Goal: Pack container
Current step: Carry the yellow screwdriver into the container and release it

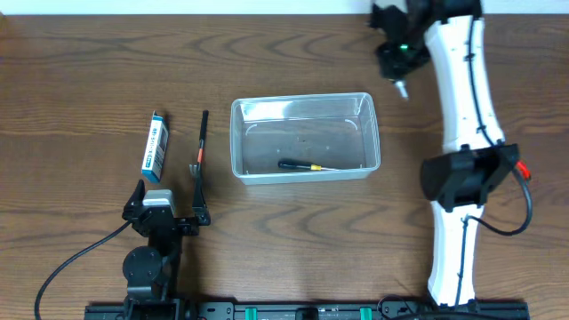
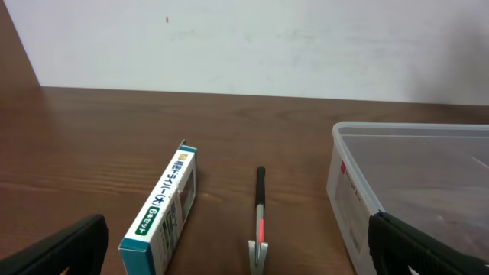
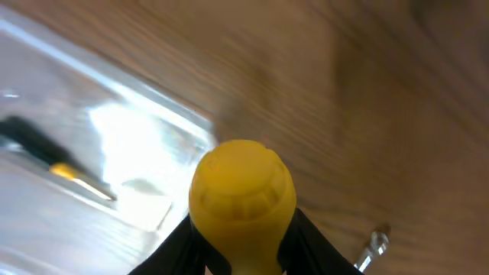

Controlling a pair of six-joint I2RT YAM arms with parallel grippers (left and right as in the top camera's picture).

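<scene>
My right gripper travels to the left in the overhead view, then back and down to the container's bottom beyond the small screwdriver [image 1: 298, 165] next, since it is bare there.
The clear container [image 1: 302, 100] stands mid-table with a small black-and-yellow screwdriver [image 1: 298, 165] lying inside it. My right gripper [image 1: 397, 55] hovers beyond the container's far right corner. In the right wrist view it [image 3: 243, 229] is shut on a tool with a round yellow handle [image 3: 241, 189], the container [image 3: 114, 153] below and to the left. My left gripper [image 1: 164, 209] rests open near the front left, nothing between its fingers. In the left wrist view it [image 2: 238, 248] faces a thin black tool with a red band [image 2: 260, 206], and the container wall [image 2: 359, 206] is at the right.
A blue-and-white box [image 1: 156, 147] lies left of the thin black tool [image 1: 201, 147], both on the table just ahead of the left gripper. The box [image 2: 164, 210] lies close to the left finger. The right arm's white links [image 1: 467, 80] run along the right side.
</scene>
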